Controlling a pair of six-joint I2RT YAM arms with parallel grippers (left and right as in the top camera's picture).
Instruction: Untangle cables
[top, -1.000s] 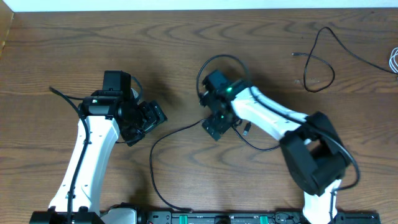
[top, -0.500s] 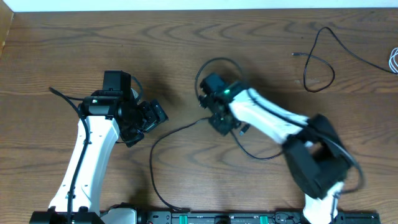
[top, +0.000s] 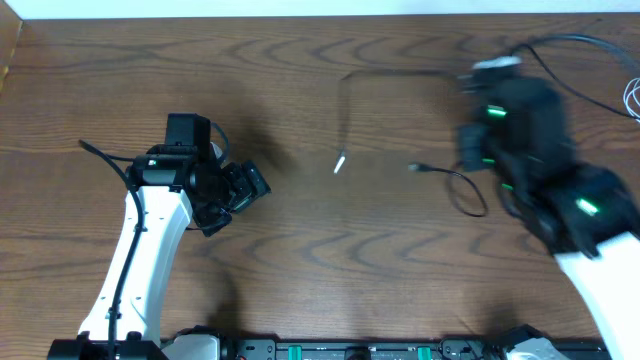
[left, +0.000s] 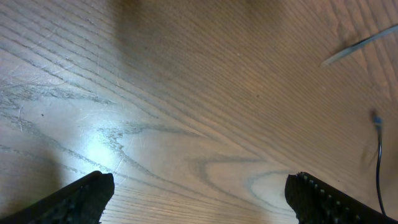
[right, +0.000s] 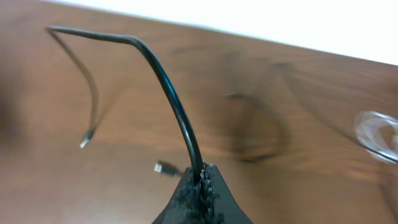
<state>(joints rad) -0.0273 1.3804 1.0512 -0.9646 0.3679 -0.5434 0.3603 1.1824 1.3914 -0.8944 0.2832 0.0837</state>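
My right gripper needs to move down toward the white cable (top: 632, 97) (right: 377, 134) and release the black one, since the coil is below the gripper, to its right in the overhead view.
My right gripper (right: 202, 177) is shut on a thin black cable (right: 163, 84). The cable rises from the jaws, bends left and hangs down to a small plug end (right: 84, 142). Overhead, this cable (top: 390, 73) is stretched from the blurred right arm (top: 515, 125) to the left, and its plug (top: 340, 163) dangles. A second black cable (top: 462, 192) with a plug (top: 415, 167) lies looped below it. At the right edge is a white cable (top: 632, 97). My left gripper (left: 199, 196) is open over bare wood, holding nothing.
The left arm (top: 150, 230) stands at the left of the wooden table (top: 300, 270). In the left wrist view, a cable end (left: 357, 45) and a thin black cable (left: 379, 162) show at the right. The table's far edge (top: 300, 16) runs along the top.
My right gripper shut on the black cable at the table's middle, then swung fast up and to the right, pulling the cable with it. The left arm stayed put, its jaws slightly wider.
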